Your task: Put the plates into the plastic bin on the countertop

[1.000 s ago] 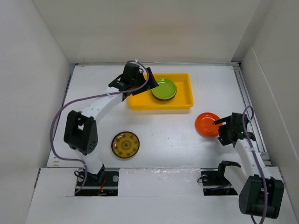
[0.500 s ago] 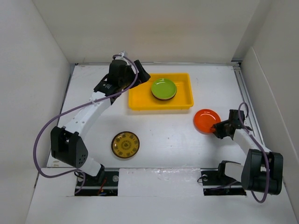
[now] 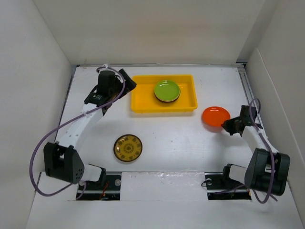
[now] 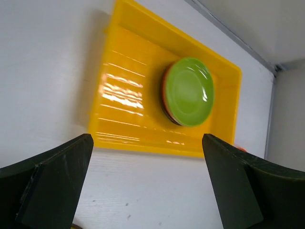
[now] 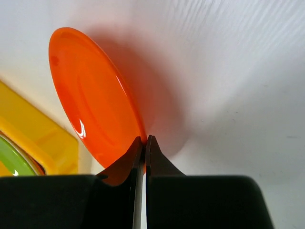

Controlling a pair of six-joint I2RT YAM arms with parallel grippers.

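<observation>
My right gripper needs to lift the orange plate next, away from my base and over the bin, and then set it down on the green plate [image 3: 167,90] [image 5: 11,158].
My right gripper [image 3: 228,125] [image 5: 145,139] is shut on the near rim of an orange plate [image 3: 215,116] [image 5: 93,117], which hangs tilted a little above the countertop [image 3: 171,138], right of the yellow plastic bin [image 3: 143,102] [image 4: 128,109]. Inside the bin a green plate [image 3: 167,89] [image 4: 189,90] lies on top of a stack of darker plates. A brown-gold patterned plate [image 3: 127,147] rests on the countertop at front left. My left gripper [image 3: 125,82] [image 4: 145,191] stands open just left of the bin, with nothing between its fingers.
White walls enclose the countertop on three sides. A metal rail [image 3: 252,102] runs along the right edge, close to the right arm. The arm bases sit at the near edge.
The right gripper has shut on the orange plate's rim and lifted it slightly up and right. The left gripper has drawn back leftward from over the bin to beside it.
</observation>
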